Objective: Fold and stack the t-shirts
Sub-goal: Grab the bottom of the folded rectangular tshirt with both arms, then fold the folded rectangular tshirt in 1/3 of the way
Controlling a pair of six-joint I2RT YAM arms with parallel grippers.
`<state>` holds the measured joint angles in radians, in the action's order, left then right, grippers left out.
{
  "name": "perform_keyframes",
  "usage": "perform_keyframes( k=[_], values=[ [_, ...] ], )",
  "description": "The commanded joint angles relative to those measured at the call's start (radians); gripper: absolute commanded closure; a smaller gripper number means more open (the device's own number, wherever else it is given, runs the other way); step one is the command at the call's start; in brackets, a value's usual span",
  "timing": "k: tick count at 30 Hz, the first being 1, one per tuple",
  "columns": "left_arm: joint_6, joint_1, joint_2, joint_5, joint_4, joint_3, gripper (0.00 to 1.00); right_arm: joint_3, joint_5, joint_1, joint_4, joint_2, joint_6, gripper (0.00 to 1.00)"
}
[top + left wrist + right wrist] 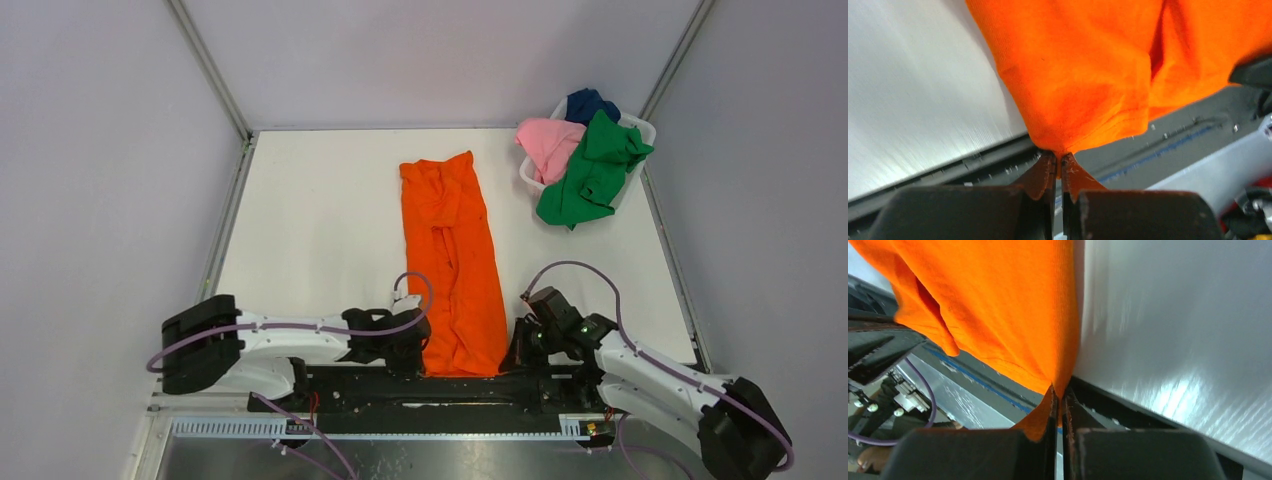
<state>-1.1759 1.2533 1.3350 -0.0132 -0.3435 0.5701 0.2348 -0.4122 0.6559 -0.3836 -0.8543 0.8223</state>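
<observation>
My right gripper rises next and moves outward, then down onto the shirt's far half [474, 226] to release the shirt's corner, because the shirt lies at full length.
The bright orange t-shirt [455, 260] lies as a long narrow strip down the middle of the white table, its near end at the table's front edge. My left gripper [418, 352] is shut on the near left corner of the orange shirt [1083, 70]. My right gripper [518, 350] is shut on its near right corner, where the cloth [998, 305] runs into the jaws. The green t-shirt [592, 170], the pink t-shirt [548, 143] and the dark blue t-shirt [590, 103] sit bunched in the basket at the back right.
The white plastic basket [641, 130] stands at the table's back right corner, with the green shirt hanging over its front rim. A black rail [450, 385] with the arm bases runs along the near edge. Grey walls enclose the table.
</observation>
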Motion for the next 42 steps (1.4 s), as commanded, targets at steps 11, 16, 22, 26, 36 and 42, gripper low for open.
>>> perform_keyframes(
  k=[11, 16, 22, 26, 36, 42],
  values=[
    [0.05, 0.042, -0.217, -0.002, -0.054, 0.058, 1.0, 0.052, -0.038, 0.068, -0.169, 0.315, 0.115, 1.0],
    [0.162, -0.136, -0.189, -0.006, -0.043, 0.122, 1.0, 0.216, 0.094, 0.062, -0.158, 0.151, 0.003, 1.0],
    [0.268, -0.361, -0.106, 0.074, 0.062, 0.188, 1.0, 0.375, 0.133, -0.072, -0.062, -0.026, -0.074, 1.0],
    [0.322, -0.475, -0.002, 0.126, 0.085, 0.272, 1.0, 0.473, 0.058, -0.173, 0.051, -0.171, -0.103, 1.0],
    [0.429, -0.665, 0.229, 0.089, -0.019, 0.52, 1.0, 0.765, -0.004, -0.294, 0.12, -0.54, -0.152, 1.0],
    [0.455, -0.73, 0.393, 0.142, -0.059, 0.647, 1.0, 0.882, -0.041, -0.33, 0.156, -0.71, -0.147, 0.98]
  ],
)
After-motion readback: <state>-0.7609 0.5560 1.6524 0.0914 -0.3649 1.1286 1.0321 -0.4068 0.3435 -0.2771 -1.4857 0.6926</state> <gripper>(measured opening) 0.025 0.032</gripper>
